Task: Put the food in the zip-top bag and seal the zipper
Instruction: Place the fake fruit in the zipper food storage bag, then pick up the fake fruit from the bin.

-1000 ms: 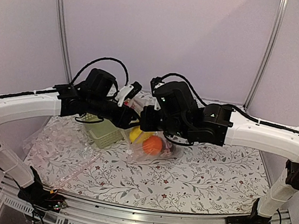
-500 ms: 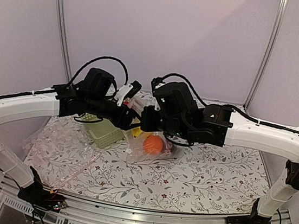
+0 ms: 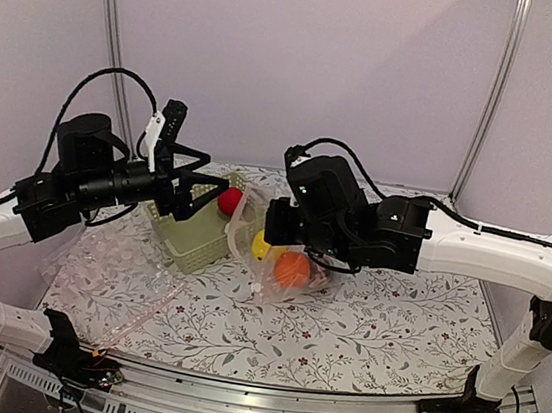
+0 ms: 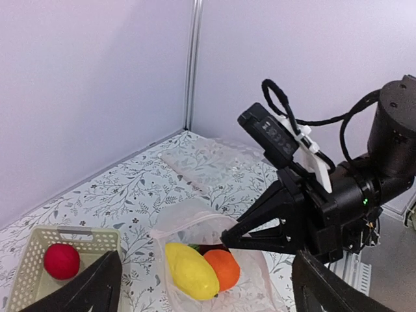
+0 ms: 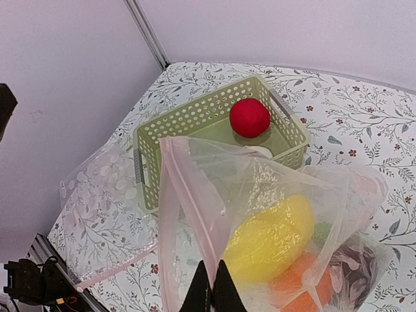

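The robot should next tilt its left gripper down, reach outward and lower it over the red ball (image 3: 229,201) (image 4: 62,261) to close, because the ball is still outside the bag, below and outward of that gripper.
The zip-top bag (image 3: 284,268) stands open mid-table, held up by its rim. My right gripper (image 3: 271,228) is shut on its pink zipper strip (image 5: 188,201), fingertips together (image 5: 211,286). Inside lie the yellow food (image 5: 273,240), the orange (image 5: 305,289), the dark maroon (image 5: 354,273) and a bit of green (image 5: 325,234). The red ball (image 3: 229,201) lies in the green basket (image 3: 190,246), beside a white piece (image 5: 260,151). My left gripper (image 3: 203,186) is open and empty, raised left of the bag. In its view (image 4: 208,279) the bag (image 4: 195,224) is below. I cannot make out the slider.
A second clear bag (image 3: 107,266) lies flat at the table's left, and it also shows in the right wrist view (image 5: 104,214). Another plastic sheet (image 4: 208,162) lies by the back wall. The walls and corner posts close the table's back and sides.
My left arm has pulled back left and up, away from the bag mouth, with its gripper open. The red ball in the basket has come into sight. My right gripper still holds the rim.
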